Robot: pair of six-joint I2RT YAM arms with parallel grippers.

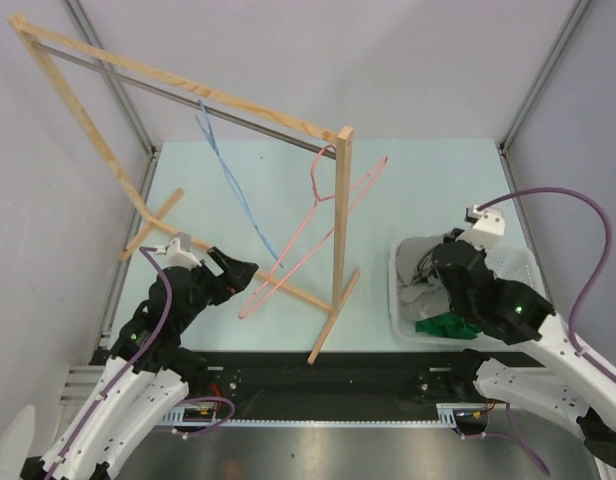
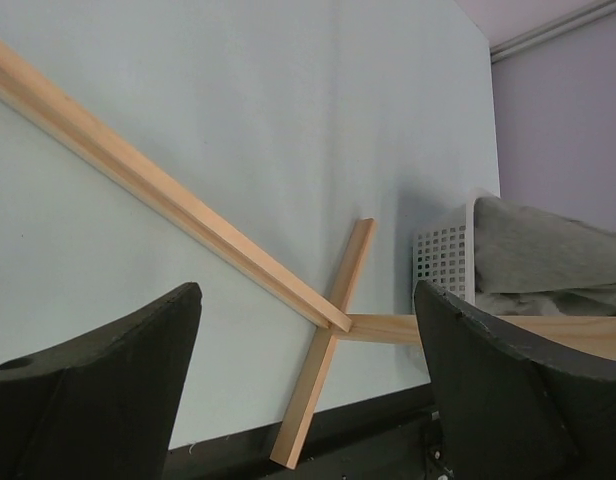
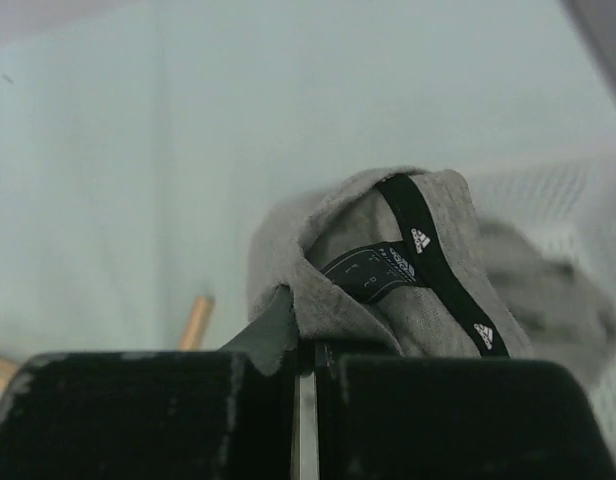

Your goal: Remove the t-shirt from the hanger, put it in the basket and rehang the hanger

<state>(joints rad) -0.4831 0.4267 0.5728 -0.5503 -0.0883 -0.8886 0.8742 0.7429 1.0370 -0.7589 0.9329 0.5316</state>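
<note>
My right gripper goes down and back next, to the right in the top view, over the white basket, since both hangers already hang bare.
The grey t-shirt lies bunched in a white basket at the right, off any hanger. In the right wrist view its collar with a black label sits pinched between my right gripper's shut jaws. In the top view my right gripper is over the basket. A pink hanger and a blue hanger hang bare on the wooden rack. My left gripper is open and empty beside the pink hanger's lower end; it also shows in the left wrist view.
A green cloth lies at the basket's near side. The rack's foot crosses in front of my left gripper, with the basket and the grey cloth beyond it. Walls close in left and right.
</note>
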